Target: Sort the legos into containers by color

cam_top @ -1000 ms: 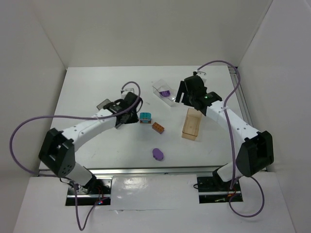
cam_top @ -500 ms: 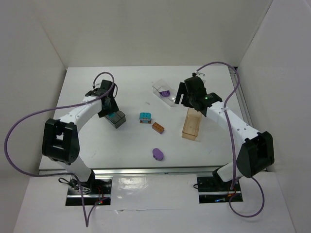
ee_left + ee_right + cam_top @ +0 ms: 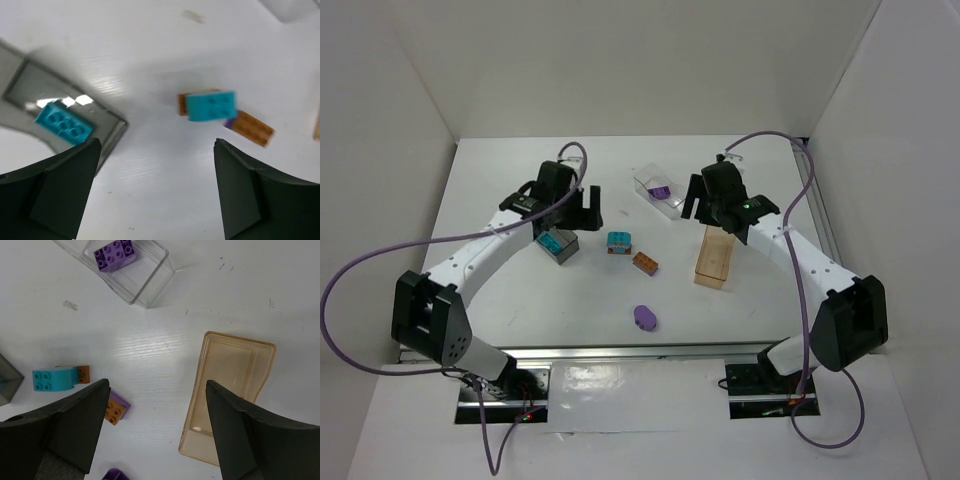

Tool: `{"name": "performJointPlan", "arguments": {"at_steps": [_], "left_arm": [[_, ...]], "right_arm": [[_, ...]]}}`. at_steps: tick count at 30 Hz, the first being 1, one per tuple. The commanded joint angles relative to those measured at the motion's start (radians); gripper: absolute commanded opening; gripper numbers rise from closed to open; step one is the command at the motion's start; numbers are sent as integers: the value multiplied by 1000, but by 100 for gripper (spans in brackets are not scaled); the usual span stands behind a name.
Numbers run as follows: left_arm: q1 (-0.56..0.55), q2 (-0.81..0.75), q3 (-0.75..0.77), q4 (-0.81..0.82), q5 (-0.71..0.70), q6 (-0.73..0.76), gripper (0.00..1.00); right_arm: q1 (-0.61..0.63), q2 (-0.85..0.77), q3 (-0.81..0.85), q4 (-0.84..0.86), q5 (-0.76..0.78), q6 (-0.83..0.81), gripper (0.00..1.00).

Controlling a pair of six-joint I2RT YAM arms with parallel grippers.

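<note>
I will next turn my left gripper and lower it onto the uncovered studded top of the loose teal lego, which is below it and to its right in the top view.
A teal lego (image 3: 554,241) (image 3: 64,122) lies inside the smoky dark-grey container (image 3: 563,250) (image 3: 30,85). My left gripper (image 3: 588,208) (image 3: 157,192) hangs open and empty just right of and behind that box. Another teal lego (image 3: 618,241) (image 3: 211,106) (image 3: 52,379) rests on the table with a small orange-brown piece (image 3: 83,374) against it. Beside it is an orange-brown lego (image 3: 645,262) (image 3: 254,129) (image 3: 114,411) on a purple piece. The flat purple oval (image 3: 644,317) (image 3: 115,474) lies nearer the front. A purple lego (image 3: 660,190) (image 3: 114,254) sits in the clear container (image 3: 650,182) (image 3: 150,277). Open and empty, my right gripper (image 3: 703,207) (image 3: 157,432) hovers between the clear box and the tan container (image 3: 714,256) (image 3: 235,385).
White walls close the table in at the left, back and right. Purple cables loop from both arms over the table's sides. A metal rail runs along the near edge by the arm bases.
My left gripper has opened, swung left then back right past the grey container, and a teal lego now lies in that box. The right arm has barely moved.
</note>
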Motion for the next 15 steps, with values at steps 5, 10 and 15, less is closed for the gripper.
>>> {"name": "performJointPlan", "arguments": {"at_steps": [5,10,15], "left_arm": [[-80,27,-39,215,192,220,100],[-112,141,21,270,244,220,100],[-121,275,142,237,315,209,100]], "right_arm": [[-3,-20,-13,18,-26,-13,85],[-3,-41,-13,-14,-17,-13,85],[-3,-61,-24,-23,-17,-13,85]]}}
